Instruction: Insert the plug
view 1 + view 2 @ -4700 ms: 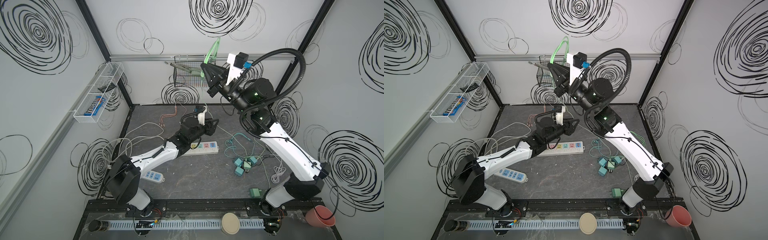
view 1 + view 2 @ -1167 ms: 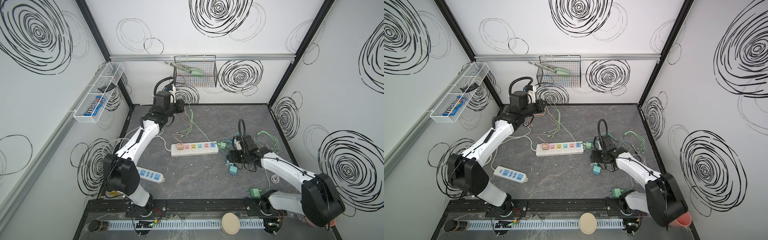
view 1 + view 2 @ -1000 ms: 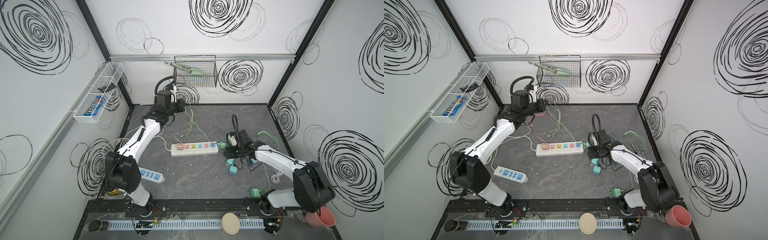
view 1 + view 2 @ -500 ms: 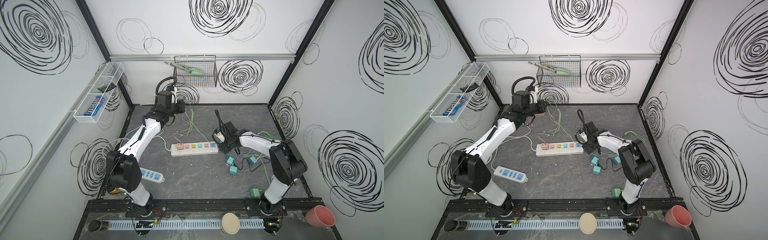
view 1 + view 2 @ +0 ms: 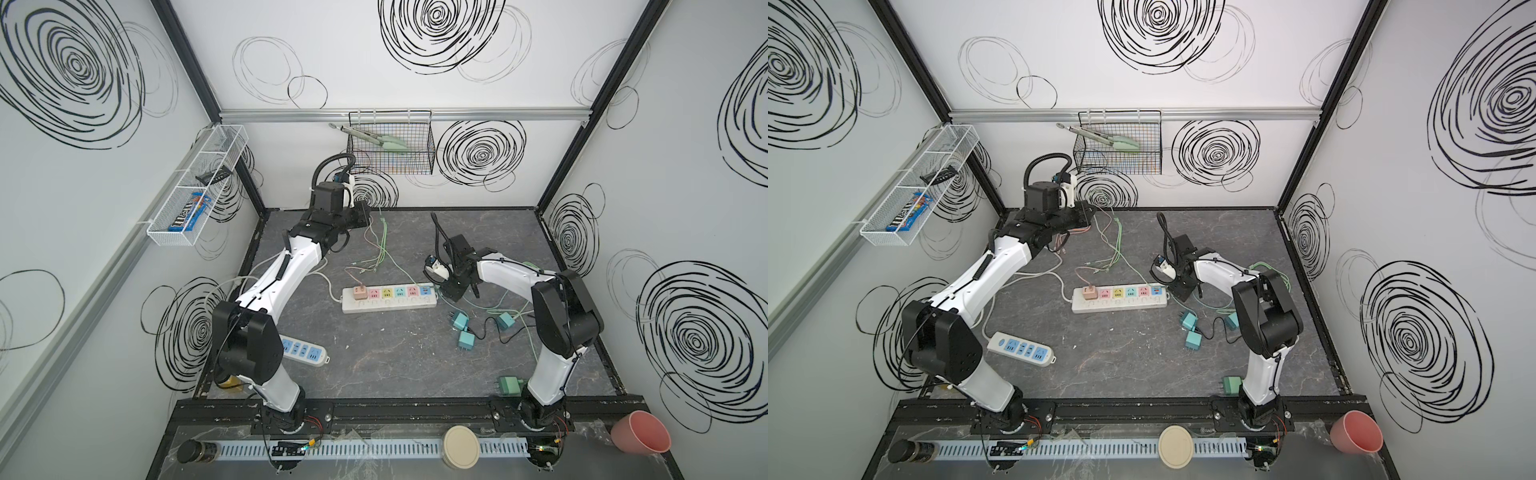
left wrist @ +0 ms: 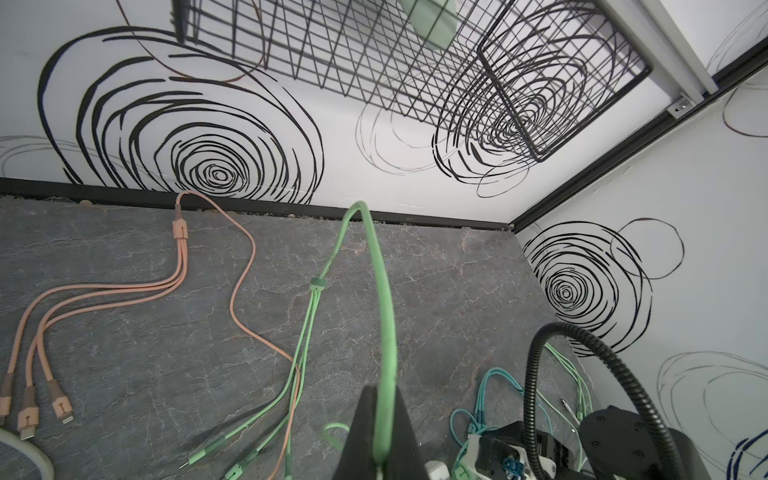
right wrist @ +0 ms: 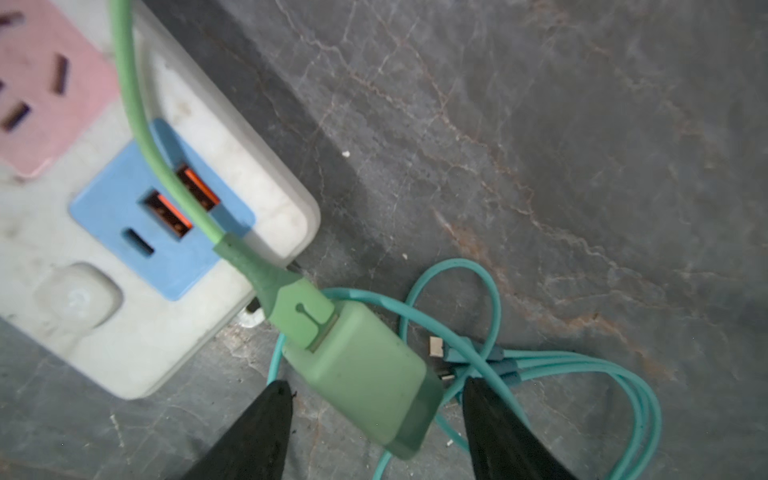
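Observation:
The left gripper will rise, move outward and release the green cable (image 6: pixel 384 311) from up there, because the right gripper straddles the plug.
A light green plug (image 7: pixel 365 374) lies on the dark floor just off the end of the white power strip (image 7: pixel 124 324), beside its blue USB panel. My right gripper (image 7: pixel 374 385) straddles this plug, open, with a gap on each side. In both top views the right gripper (image 5: pixel 451 291) (image 5: pixel 1181 291) hides the plug at the right end of the power strip (image 5: pixel 388 305). The plug's green cable (image 6: pixel 384 311) runs back to my left gripper (image 6: pixel 380 388), which is shut on it near the back wall (image 5: pixel 365 210).
Three teal plugs (image 5: pixel 459 320) with tangled teal cables lie right of the strip, and a dark green adapter (image 5: pixel 509 384) sits by the right arm's base. A pink plug (image 5: pixel 359 293) sits in the strip's left socket. A blue-and-white strip (image 5: pixel 303 349) lies front left. A wire basket (image 5: pixel 390 149) hangs on the back wall.
My right gripper has come down from high up to the strip's right end, its jaws now wider open round the green plug. The left gripper has stayed almost still, shut on the cable.

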`<state>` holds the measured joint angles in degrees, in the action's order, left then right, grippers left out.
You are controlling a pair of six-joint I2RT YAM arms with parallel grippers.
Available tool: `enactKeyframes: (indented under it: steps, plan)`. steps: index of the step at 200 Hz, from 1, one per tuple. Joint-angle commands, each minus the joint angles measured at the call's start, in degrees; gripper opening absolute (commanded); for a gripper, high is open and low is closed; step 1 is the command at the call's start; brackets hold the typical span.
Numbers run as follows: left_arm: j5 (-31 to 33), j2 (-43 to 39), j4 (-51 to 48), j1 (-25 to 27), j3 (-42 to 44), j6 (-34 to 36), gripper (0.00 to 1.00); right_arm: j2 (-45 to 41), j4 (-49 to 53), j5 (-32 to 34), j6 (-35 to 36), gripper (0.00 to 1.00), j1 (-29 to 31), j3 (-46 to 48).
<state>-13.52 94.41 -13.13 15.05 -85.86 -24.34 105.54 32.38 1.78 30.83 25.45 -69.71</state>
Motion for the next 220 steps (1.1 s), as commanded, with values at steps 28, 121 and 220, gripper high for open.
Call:
enactKeyframes:
  steps: [28, 121, 220]
  plan:
    - [-1.1, 0.8, 1.2, -0.4, -2.2, 1.0, 0.0, 1.4, 0.6, -4.5, 5.2, 0.58, -0.6, 0.8]
    - [-0.4, 1.4, -0.9, -0.5, -6.6, 2.4, 0.0, -7.4, 0.7, -7.4, 2.5, 0.19, -0.5, 1.6]
    - [-7.9, 14.1, 5.1, 0.5, -37.1, 17.9, 0.0, -23.4, -10.5, -17.2, -17.6, 0.04, 0.7, 5.3]
